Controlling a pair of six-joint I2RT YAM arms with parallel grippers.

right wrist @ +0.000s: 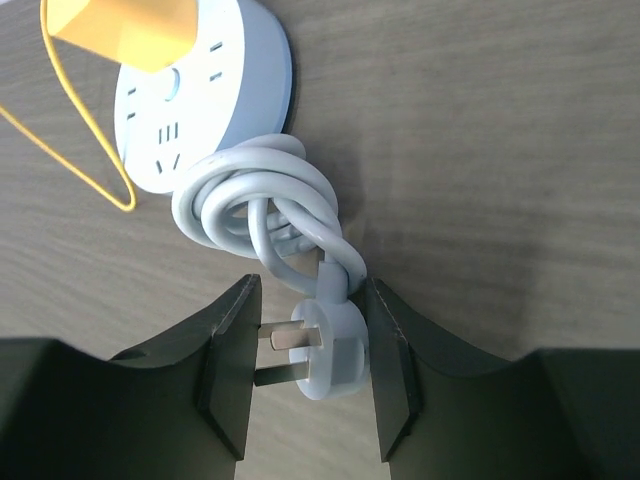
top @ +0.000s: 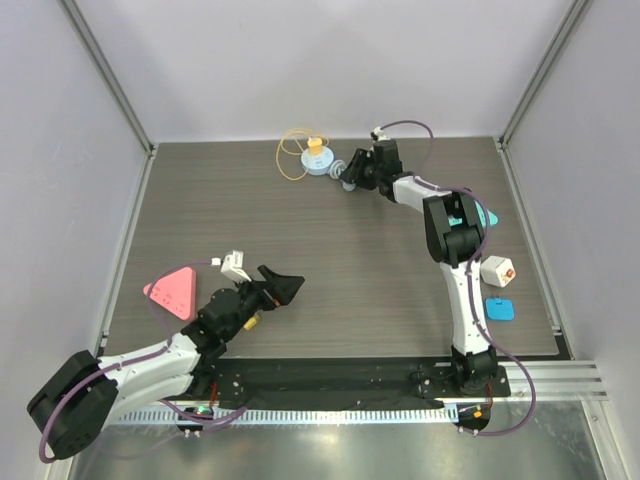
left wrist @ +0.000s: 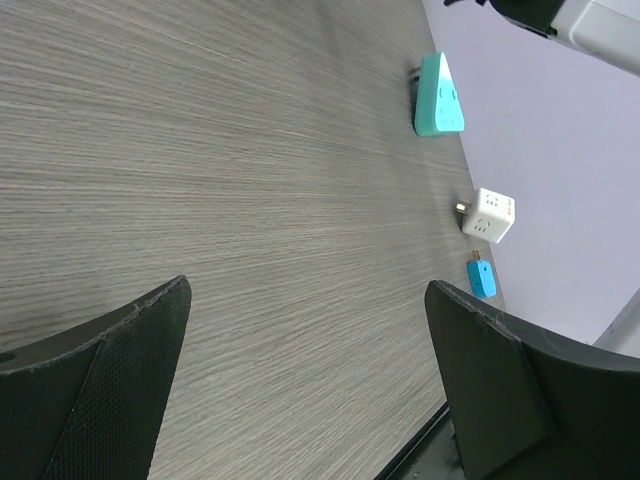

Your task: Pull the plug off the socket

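I need to move my left gripper outward next and tilt its open fingers down around the yellow plug (top: pixel 316 146), because that plug is still in the top of the socket.
The round pale blue socket (top: pixel 318 161) (right wrist: pixel 205 95) lies at the back of the table. A yellow plug (top: pixel 316 146) (right wrist: pixel 120 30) sits in its top, trailing a thin yellow cable (top: pixel 290 158). The socket's own white cord (right wrist: pixel 262 210) is coiled beside it and ends in a white cord plug (right wrist: pixel 335 345). My right gripper (top: pixel 351 179) (right wrist: pixel 310 350) is shut on that white cord plug, with the prongs against one finger and the plug's back against the other. My left gripper (top: pixel 283 286) (left wrist: pixel 310 330) hovers open over bare table at the near left, holding nothing.
A pink triangular block (top: pixel 172 291) lies at the left. On the right side are a teal triangular block (top: pixel 487 216) (left wrist: pixel 438 95), a white cube adapter (top: pixel 497 270) (left wrist: pixel 488 215) and a small blue adapter (top: pixel 500 308) (left wrist: pixel 480 277). Grey walls enclose the table.
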